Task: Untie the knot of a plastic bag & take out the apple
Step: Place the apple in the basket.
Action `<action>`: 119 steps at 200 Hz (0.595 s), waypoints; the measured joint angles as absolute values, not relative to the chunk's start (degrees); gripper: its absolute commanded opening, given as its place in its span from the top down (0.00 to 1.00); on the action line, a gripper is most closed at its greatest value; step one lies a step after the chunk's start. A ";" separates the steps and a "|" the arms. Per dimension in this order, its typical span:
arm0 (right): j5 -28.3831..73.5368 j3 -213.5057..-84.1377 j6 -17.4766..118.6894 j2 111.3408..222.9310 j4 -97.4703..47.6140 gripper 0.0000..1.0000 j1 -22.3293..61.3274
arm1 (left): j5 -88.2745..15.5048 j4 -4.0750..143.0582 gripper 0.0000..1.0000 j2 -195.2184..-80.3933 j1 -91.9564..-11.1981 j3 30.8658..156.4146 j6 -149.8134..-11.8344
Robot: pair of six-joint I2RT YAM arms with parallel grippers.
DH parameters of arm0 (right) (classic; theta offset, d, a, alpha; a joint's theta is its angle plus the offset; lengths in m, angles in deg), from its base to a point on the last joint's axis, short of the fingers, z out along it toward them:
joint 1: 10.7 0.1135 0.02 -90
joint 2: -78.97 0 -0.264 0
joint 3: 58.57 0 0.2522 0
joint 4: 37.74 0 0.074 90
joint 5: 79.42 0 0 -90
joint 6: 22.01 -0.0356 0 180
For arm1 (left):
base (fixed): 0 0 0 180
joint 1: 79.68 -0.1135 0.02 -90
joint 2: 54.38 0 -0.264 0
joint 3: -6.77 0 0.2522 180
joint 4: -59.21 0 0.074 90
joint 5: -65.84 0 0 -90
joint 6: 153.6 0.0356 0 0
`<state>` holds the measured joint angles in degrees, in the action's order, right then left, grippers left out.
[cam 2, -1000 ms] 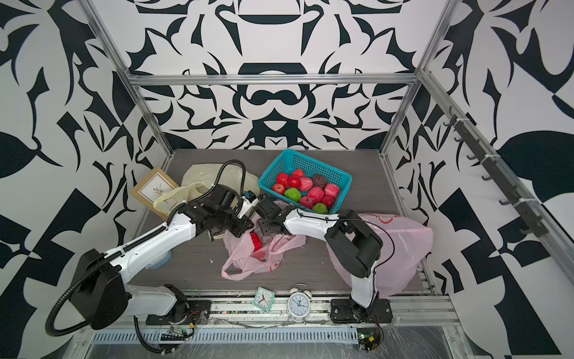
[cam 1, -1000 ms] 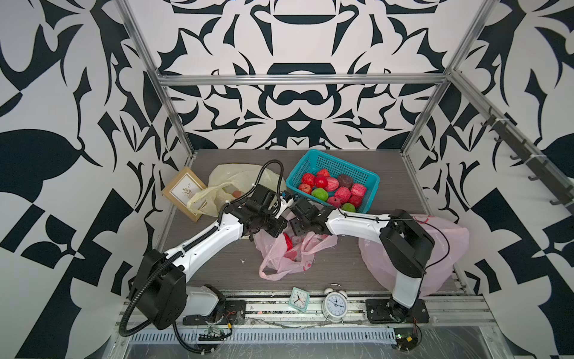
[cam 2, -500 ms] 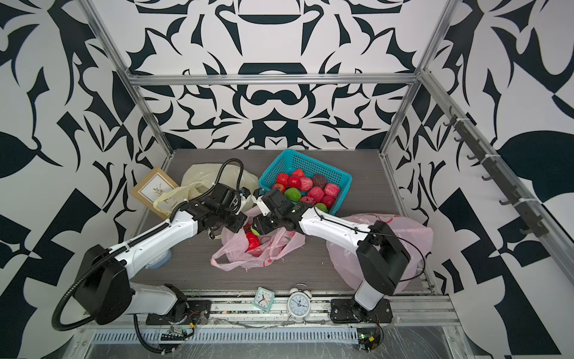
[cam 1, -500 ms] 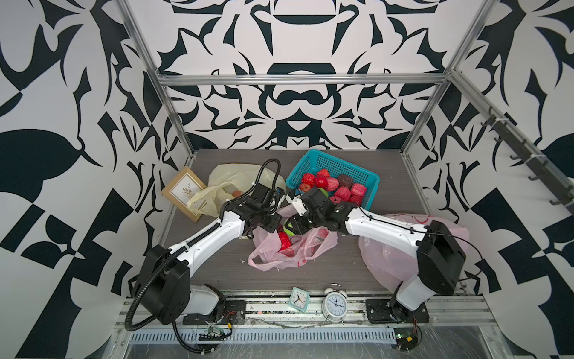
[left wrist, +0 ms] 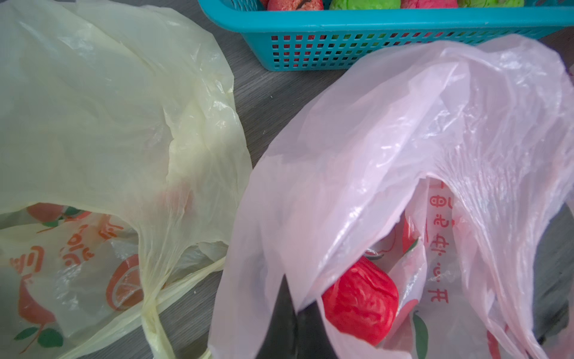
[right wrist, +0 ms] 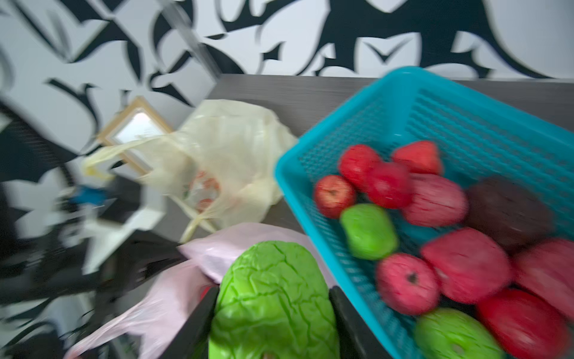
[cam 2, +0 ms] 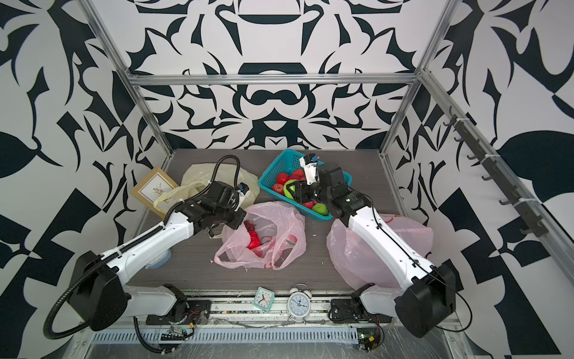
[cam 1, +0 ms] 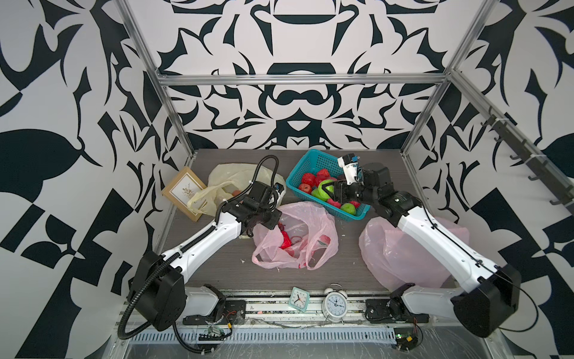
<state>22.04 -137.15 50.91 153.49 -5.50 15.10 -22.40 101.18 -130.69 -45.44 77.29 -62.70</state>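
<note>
The robot's right gripper will next tip down and go lower over the pink apples in the teal basket to let go of the green apple, since apples are gathered there.
The pink plastic bag (cam 1: 313, 223) (cam 2: 279, 223) lies mid-table with its mouth open and its handles loose. My left gripper (cam 1: 277, 218) (cam 2: 241, 218) (left wrist: 295, 314) is shut on the bag's rim. A red apple (left wrist: 360, 304) (cam 1: 284, 241) lies inside the bag. My right gripper (cam 1: 325, 190) (cam 2: 290, 188) (right wrist: 274, 290) is shut on a wrinkled green apple (right wrist: 273, 310) (cam 1: 320, 192). It holds that apple in the air over the near left edge of the teal basket (cam 1: 296, 169) (right wrist: 335, 121).
The basket holds several red and green apples. A yellow bag (cam 1: 236, 177) and a picture frame (cam 1: 183, 192) lie back left. A second pink bag (cam 1: 382, 248) lies under the right arm. Two clocks (cam 1: 299, 298) (cam 1: 334, 303) stand at the front edge.
My right gripper has lifted the green apple out of the pink bag and carried it back and right to the basket. The left gripper has kept its hold on the bag.
</note>
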 measured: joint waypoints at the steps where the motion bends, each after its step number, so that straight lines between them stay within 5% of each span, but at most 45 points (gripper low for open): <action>1: 21.69 -137.15 50.95 153.62 -5.41 0.55 15.08 | -22.35 101.18 1.00 -130.65 -45.44 77.29 -62.67; 49: 6.92 -138.57 54.91 166.32 0.32 0.54 13.24 | -20.95 101.53 1.00 -129.31 -45.44 77.29 -62.26; 119: 2.79 -145.54 57.88 176.86 -0.49 0.53 12.89 | -20.95 101.55 1.00 -129.31 -45.44 77.27 -62.15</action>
